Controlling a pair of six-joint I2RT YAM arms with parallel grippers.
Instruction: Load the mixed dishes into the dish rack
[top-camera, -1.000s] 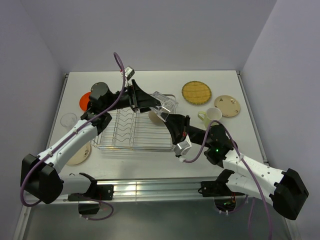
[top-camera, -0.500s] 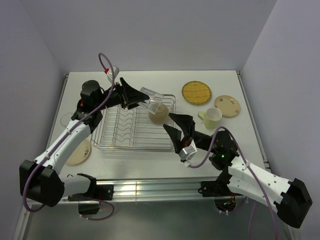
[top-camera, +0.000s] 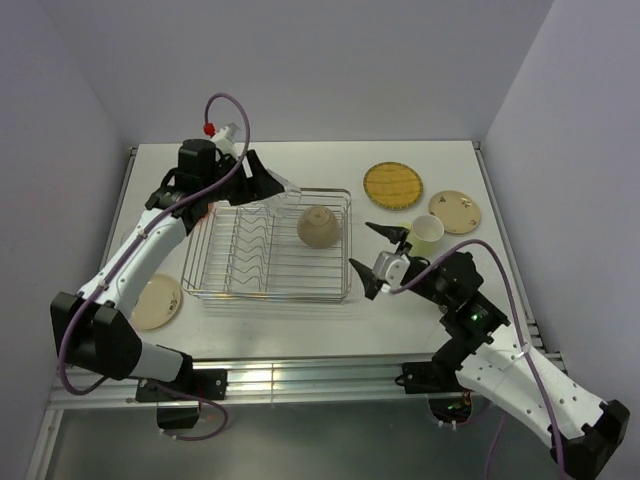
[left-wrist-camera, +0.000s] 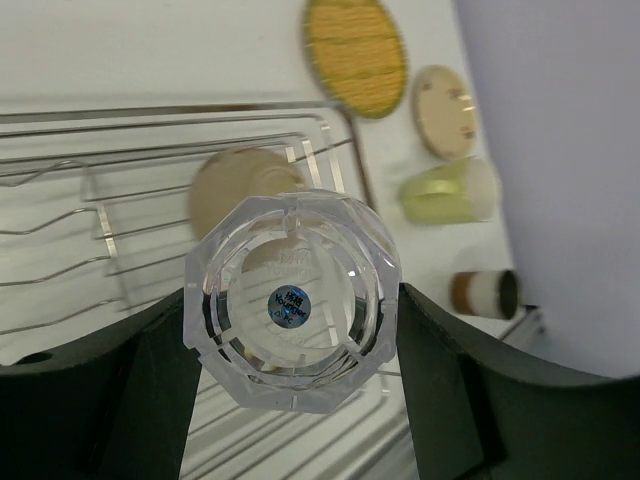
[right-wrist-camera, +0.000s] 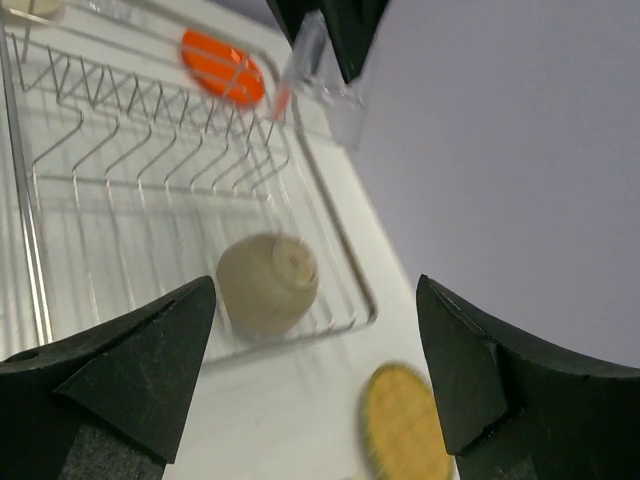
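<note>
The cup (left-wrist-camera: 290, 300) goes back and down with my left gripper next, for release. Empty wires at the bowl's near side lie below the gripper and back toward the base.
The dish rack (top-camera: 268, 296) is a silver wire basket at mid-table. A beige bowl (top-camera: 318, 226) lies upside down in its right end, also seen in the right wrist view (right-wrist-camera: 268, 282). My left gripper (top-camera: 276, 184) hovers over the rack's back edge, shut on a clear faceted cup (left-wrist-camera: 290, 300) that fills the space between its fingers (left-wrist-camera: 445, 360). My right gripper (top-camera: 382, 258) stands open and empty just right of the rack, apart from the bowl. A yellow woven plate (top-camera: 393, 185), a tan plate (top-camera: 455, 210) and a pale green mug (top-camera: 425, 233) sit right of the rack.
A cream plate (top-camera: 155, 302) lies at the front left, partly under the left arm. An orange plate (right-wrist-camera: 222, 68) shows beyond the rack in the right wrist view. Upright wire dividers (top-camera: 245, 240) fill the rack's left and middle.
My right gripper has opened and pulled back to the right; the bowl still rests in the rack. My left arm carried the clear cup back and left.
</note>
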